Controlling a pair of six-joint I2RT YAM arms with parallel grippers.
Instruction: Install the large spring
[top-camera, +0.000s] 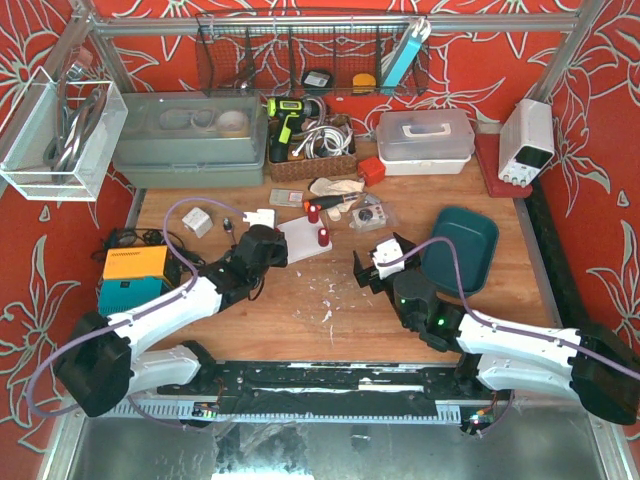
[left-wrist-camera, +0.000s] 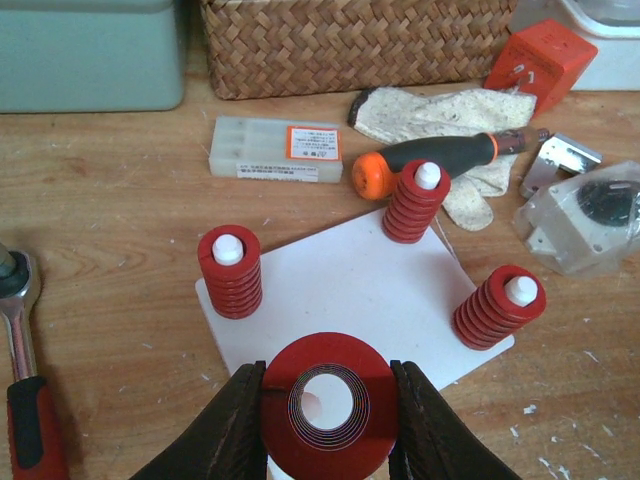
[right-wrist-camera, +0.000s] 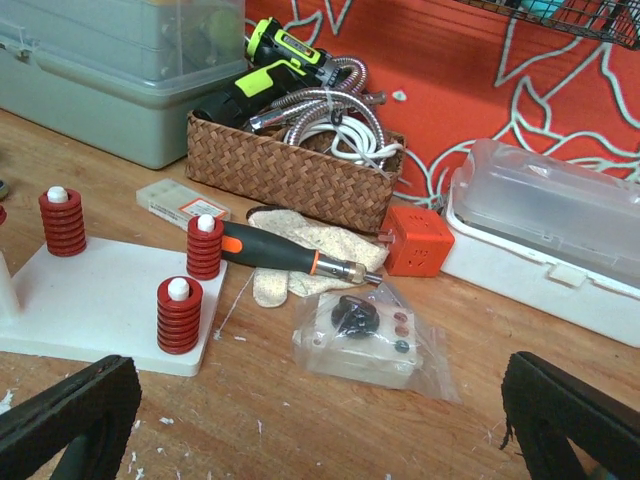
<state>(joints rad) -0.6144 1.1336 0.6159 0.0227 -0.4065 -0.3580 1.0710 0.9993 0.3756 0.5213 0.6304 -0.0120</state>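
I will move my left gripper straight down next and let go of the large red spring over the near corner's white peg (left-wrist-camera: 328, 402), since that peg shows through the spring's open hole.
My left gripper (left-wrist-camera: 327, 410) is shut on the large red spring (left-wrist-camera: 325, 362), seen end-on with its bore open. It hangs over the near corner of the white base plate (left-wrist-camera: 350, 285). A white peg shows through the bore. Three red springs sit on white pegs at the plate's other corners: left (left-wrist-camera: 229, 270), far (left-wrist-camera: 415, 201) and right (left-wrist-camera: 500, 306). In the top view the left gripper (top-camera: 264, 246) is at the plate's (top-camera: 300, 240) left edge. My right gripper (top-camera: 372, 264) (right-wrist-camera: 320, 440) is open and empty, above the table right of the plate (right-wrist-camera: 90, 300).
An orange-and-black screwdriver (left-wrist-camera: 430, 160) lies on a glove (left-wrist-camera: 450, 115) behind the plate. Also nearby are a bagged white box (right-wrist-camera: 372, 340), an orange cube (right-wrist-camera: 420, 242), a wicker basket (right-wrist-camera: 290, 170), a small plastic case (left-wrist-camera: 277, 150), a ratchet handle (left-wrist-camera: 25, 380) and a teal tray (top-camera: 462, 245).
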